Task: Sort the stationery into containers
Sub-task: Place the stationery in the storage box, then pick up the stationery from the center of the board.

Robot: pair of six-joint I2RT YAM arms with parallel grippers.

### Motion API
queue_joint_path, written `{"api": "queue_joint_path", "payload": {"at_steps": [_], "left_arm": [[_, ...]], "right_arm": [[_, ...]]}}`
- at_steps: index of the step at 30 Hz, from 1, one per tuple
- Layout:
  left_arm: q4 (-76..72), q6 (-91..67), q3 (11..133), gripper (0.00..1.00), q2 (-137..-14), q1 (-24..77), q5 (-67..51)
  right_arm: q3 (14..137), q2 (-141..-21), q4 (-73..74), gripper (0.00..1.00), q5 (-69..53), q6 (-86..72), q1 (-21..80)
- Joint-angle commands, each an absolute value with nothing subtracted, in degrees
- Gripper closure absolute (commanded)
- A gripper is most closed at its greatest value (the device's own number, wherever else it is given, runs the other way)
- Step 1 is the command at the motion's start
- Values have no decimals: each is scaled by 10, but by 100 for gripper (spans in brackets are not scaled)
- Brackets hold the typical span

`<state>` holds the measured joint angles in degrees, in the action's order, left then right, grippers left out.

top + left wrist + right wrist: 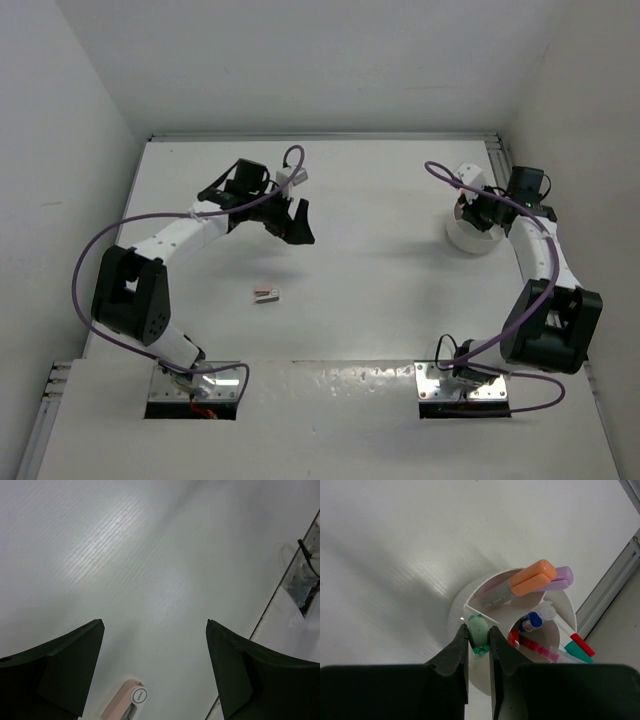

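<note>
I need to pull my left gripper back and down onto the pink arm of the stapler [261,290] [119,703] next. It lies below my left gripper and nearer my base, and it still isn't sorted on the tabletop.
My right gripper [479,639] is shut on a green highlighter [479,628], holding it over the rim of the round white tub [458,605]. One section of the tub holds an orange highlighter [534,578] and a purple one [560,578]. Another section holds pens with blue [532,621], red [582,645] and teal [578,652] caps. The top view shows the tub [462,238] at the right rear, under the right gripper [487,214]. A small pink and white stapler [265,293] lies mid-table. My left gripper [291,222] hangs open above and behind it, and the stapler [120,706] shows between its fingers.
A metal rail [497,150] runs along the table's right and back edges, close to the tub. The arm bases and their mounting plates [195,385] sit at the near edge. Purple cables [100,240] loop off both arms.
</note>
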<state>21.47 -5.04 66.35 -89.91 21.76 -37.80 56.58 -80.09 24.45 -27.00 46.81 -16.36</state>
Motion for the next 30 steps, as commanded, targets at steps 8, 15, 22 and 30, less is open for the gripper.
{"api": "queue_joint_path", "payload": {"at_steps": [8, 15, 22, 30], "left_arm": [[468, 268, 762, 10, -909, 186, -312], [553, 404, 682, 14, -913, 189, -237], [489, 434, 574, 14, -869, 214, -183], [425, 425, 532, 15, -882, 223, -171]], "right_arm": [[608, -779, 265, 49, -298, 448, -146], [636, -673, 267, 45, -339, 281, -47], [655, -652, 288, 44, -361, 66, -5], [632, -653, 316, 43, -387, -46, -5]]}}
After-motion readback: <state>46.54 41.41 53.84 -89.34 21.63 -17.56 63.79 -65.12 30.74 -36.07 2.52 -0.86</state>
